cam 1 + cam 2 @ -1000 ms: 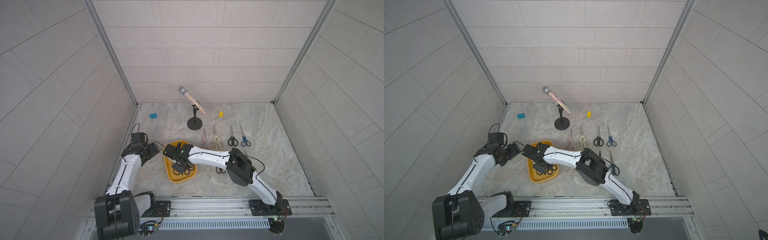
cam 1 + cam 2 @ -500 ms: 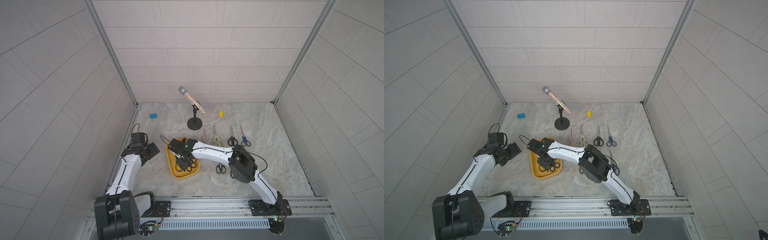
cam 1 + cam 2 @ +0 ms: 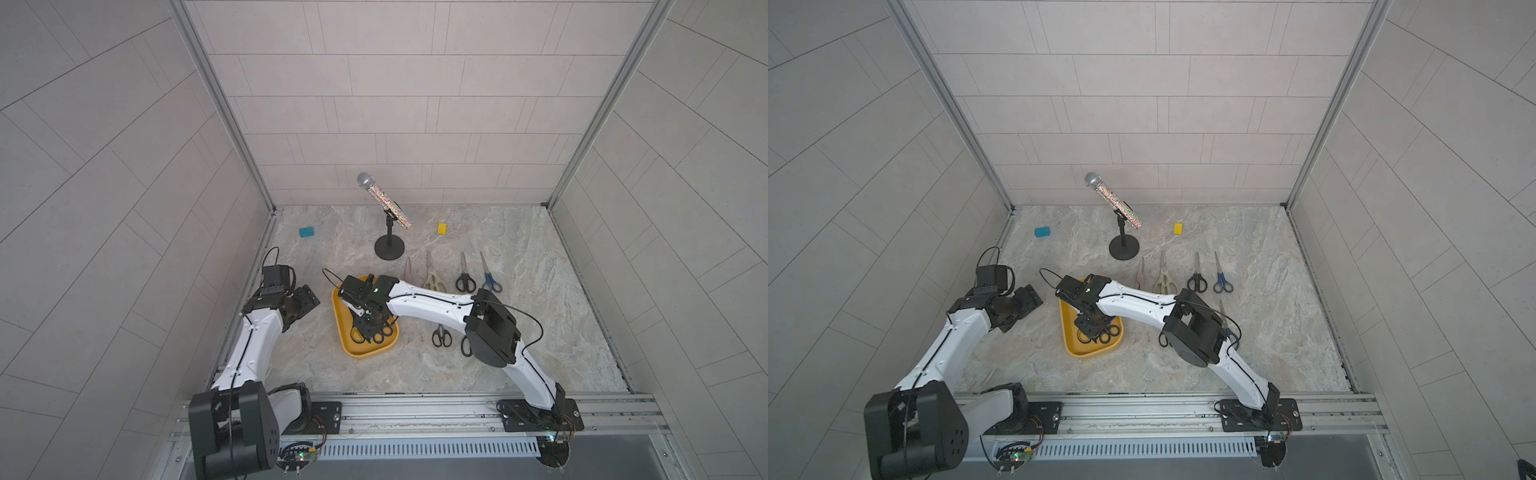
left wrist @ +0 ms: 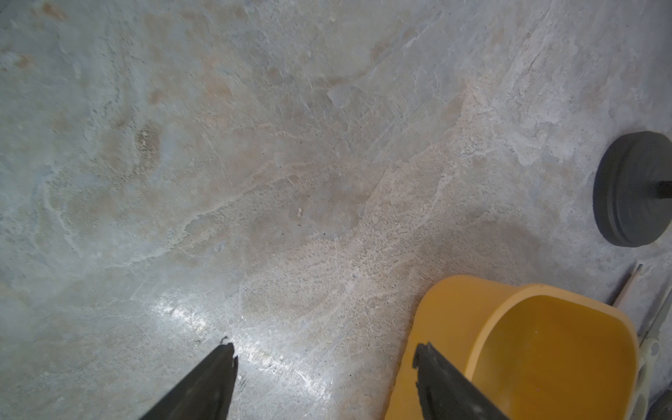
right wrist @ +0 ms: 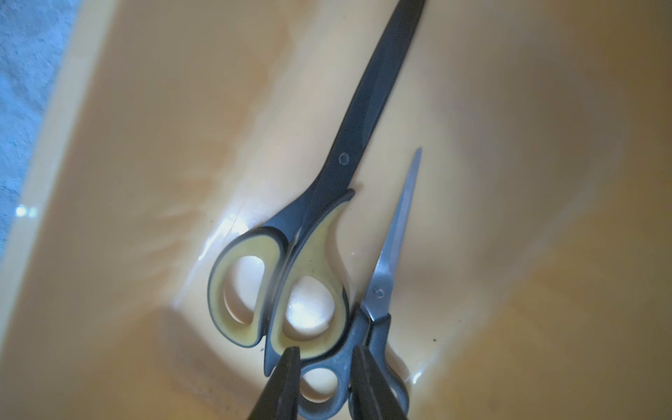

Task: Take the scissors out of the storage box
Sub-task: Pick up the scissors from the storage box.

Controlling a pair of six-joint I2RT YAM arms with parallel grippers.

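Observation:
My right gripper lowers its open fingers next, already spaced to straddle the outer side of the yellow-and-black scissors' larger ring [image 5: 342, 318], and closes, since that ring lies below.
The yellow storage box [image 3: 348, 348] [image 3: 1070, 347] lies left of centre, and black-handled scissors [image 3: 382, 332] [image 3: 1113, 331] show in both top views at its near end. My right gripper [image 3: 365, 318] [image 3: 1089, 319] reaches down into it. In the right wrist view the box floor [image 5: 145, 145] holds yellow-and-black scissors [image 5: 309, 254] and small black-handled scissors [image 5: 385, 291]. The right gripper [image 5: 325, 351] is open a little, its tips either side of the small pair's handle ring. My left gripper [image 3: 309, 297] [image 4: 323, 349] is open and empty beside the box's outer wall [image 4: 454, 320].
Several scissors lie on the stone floor to the right: pink [image 3: 408, 270], cream [image 3: 432, 276], black [image 3: 464, 278], blue [image 3: 489, 278], and a small black pair [image 3: 440, 334] near my right forearm. A microphone stand [image 3: 388, 247], a blue block [image 3: 306, 232] and a yellow block [image 3: 442, 227] stand at the back.
The right gripper's jaws have parted from shut, and it has shifted a little inside the box, which slid slightly toward the back and right. The left arm has stayed put.

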